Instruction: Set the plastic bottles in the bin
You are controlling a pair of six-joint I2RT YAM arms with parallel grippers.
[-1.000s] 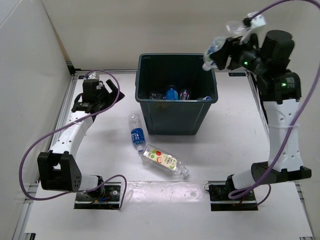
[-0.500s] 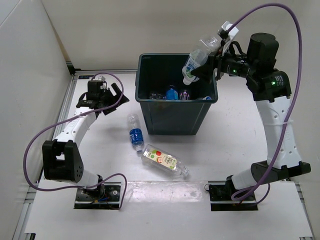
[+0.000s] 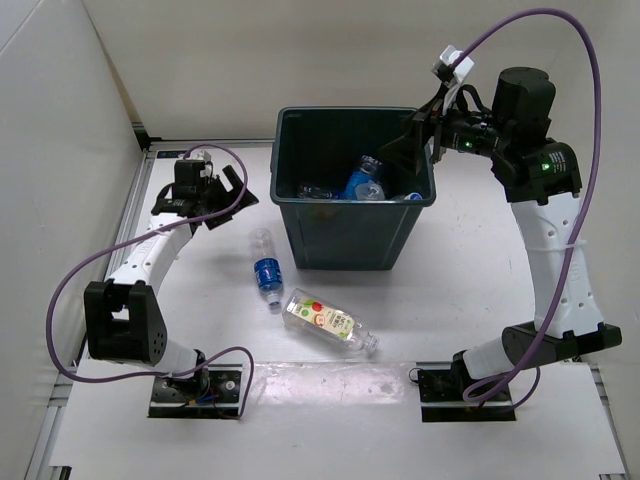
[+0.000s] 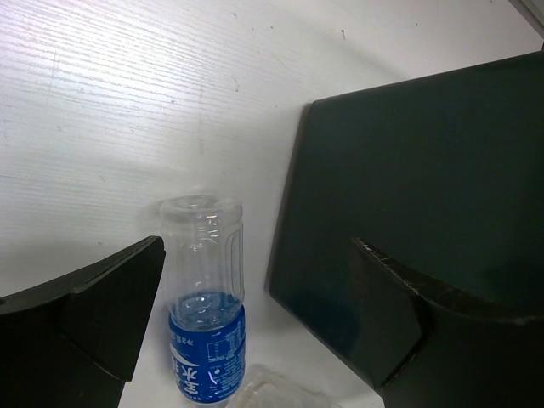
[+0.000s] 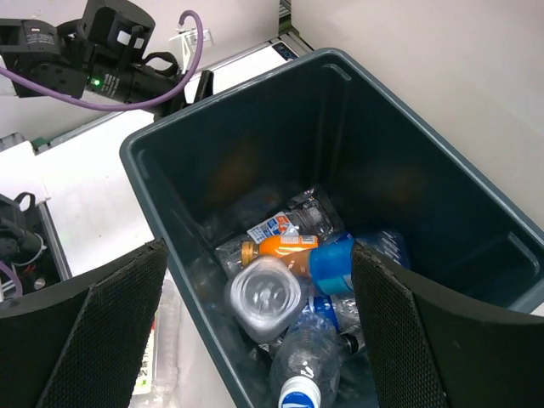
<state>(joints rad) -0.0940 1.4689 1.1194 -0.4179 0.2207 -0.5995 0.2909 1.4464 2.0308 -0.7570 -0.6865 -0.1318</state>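
My left gripper needs to move down and toward the right in the top view, onto the blue-labelled bottle's clear far end (image 3: 262, 242) (image 4: 202, 242), which is below it and free of the side of the bin.
The dark teal bin (image 3: 346, 236) stands at the table's middle back and holds several bottles. My right gripper (image 3: 412, 146) hangs open and empty over its right rim. In the right wrist view a clear blue-labelled bottle (image 5: 270, 297) lies on the pile inside the bin (image 5: 136, 163), below the right gripper (image 5: 257, 246). A blue-labelled bottle (image 3: 267, 269) and a fruit-labelled bottle (image 3: 328, 321) lie on the table in front of the bin's left corner. My left gripper (image 3: 232, 188) is open and empty, left of the bin. Its wrist view shows the left gripper (image 4: 257, 242) above the blue-labelled bottle (image 4: 204, 297), beside the bin wall (image 4: 425, 153).
White walls enclose the table at the left and back. An orange bottle (image 5: 293, 246) is among those in the bin. Purple cables loop from both arms. The arm bases (image 3: 195, 385) sit at the near edge.
My right gripper swung left over the bin and opened; the bottle it held has dropped into the bin. My left arm moved a little toward the bin, then held still.
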